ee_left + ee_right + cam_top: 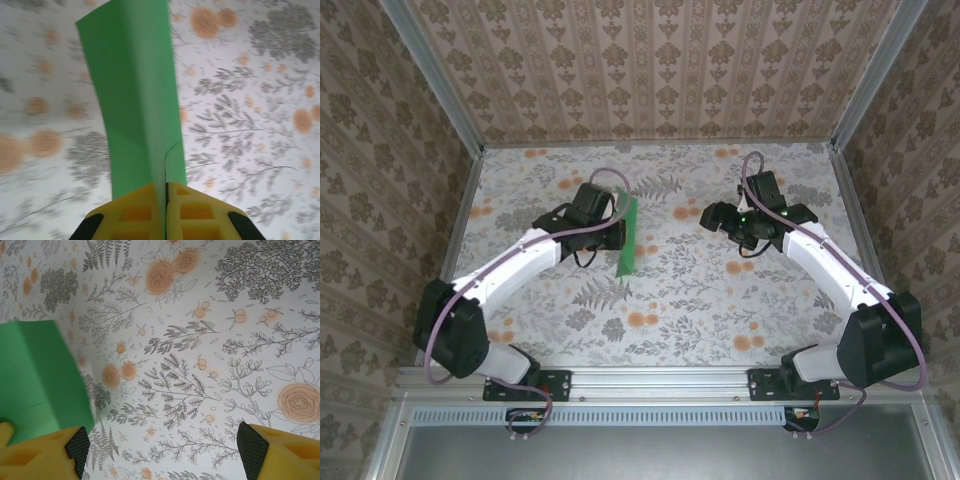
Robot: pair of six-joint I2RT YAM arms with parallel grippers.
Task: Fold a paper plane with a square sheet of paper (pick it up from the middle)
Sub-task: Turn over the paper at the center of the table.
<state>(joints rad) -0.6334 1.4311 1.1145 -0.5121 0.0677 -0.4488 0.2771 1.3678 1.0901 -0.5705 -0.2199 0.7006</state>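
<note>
The left gripper swings, turning, over the bare tablecloth between it and the right gripper next. It releases the green paper there, as bare tablecloth lies there.
The square sheet of paper is bright green and folded into a long narrow strip with a lengthwise crease. It stands on edge over the left middle of the table. My left gripper is shut on it. In the left wrist view the yellow fingers pinch its near end, and the sheet runs away from them. My right gripper hovers open to the right of the sheet, apart from it. In the right wrist view the sheet lies left of the open right gripper. The paper plane is out of view.
A floral tablecloth covers the table. Wallpapered walls with aluminium posts close in the back and both sides. A metal rail carrying the arm bases runs along the near edge.
</note>
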